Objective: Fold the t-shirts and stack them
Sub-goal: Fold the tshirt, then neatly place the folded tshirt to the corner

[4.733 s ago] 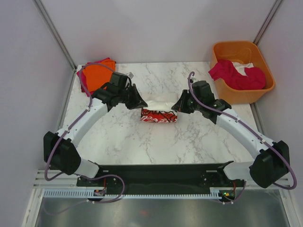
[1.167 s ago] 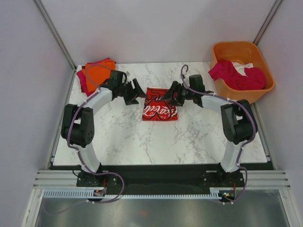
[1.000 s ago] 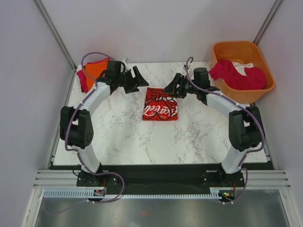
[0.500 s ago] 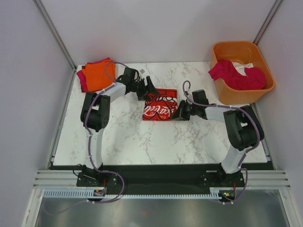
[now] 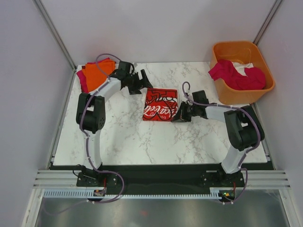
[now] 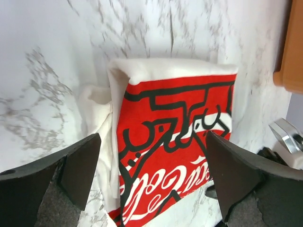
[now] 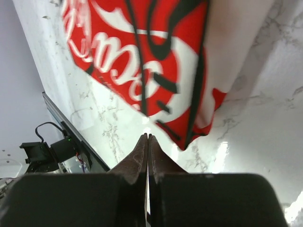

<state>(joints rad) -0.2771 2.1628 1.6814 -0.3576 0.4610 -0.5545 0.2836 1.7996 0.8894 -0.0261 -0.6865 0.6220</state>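
My left gripper moves back and down onto the white t-shirt's side edge nearest the orange tee [image 5: 145, 101] [image 6: 113, 151] next, as that edge is below and nearer the base.
A folded white t-shirt with a red logo panel [image 5: 161, 105] lies at the middle of the marble table [image 5: 123, 137]. My left gripper [image 5: 140, 81] hovers just behind its back left corner, open and empty. In the left wrist view the shirt [image 6: 175, 142] fills the space between the wide-apart fingers [image 6: 71, 175] of the left gripper [image 6: 151, 137]. My right gripper [image 5: 177, 115] is shut and empty, low at the shirt's near right corner. In the right wrist view its tips [image 7: 147, 136] sit just short of the shirt's edge [image 7: 142, 52]. A folded orange tee on a magenta-red one [image 5: 94, 73] rests back left.
An orange plastic tub [image 5: 235, 44] stands at the back right, holding a crumpled magenta-red tee [image 5: 227, 71] and a white one [image 5: 244, 70]. Its edge [image 6: 293, 47] shows in the left wrist view. The black base rail [image 5: 151, 172] runs along the near table edge.
My left gripper has drawn back and left off the shirt's back edge and opened wider. The right gripper closed about a second ago and has stayed shut by the near right corner.
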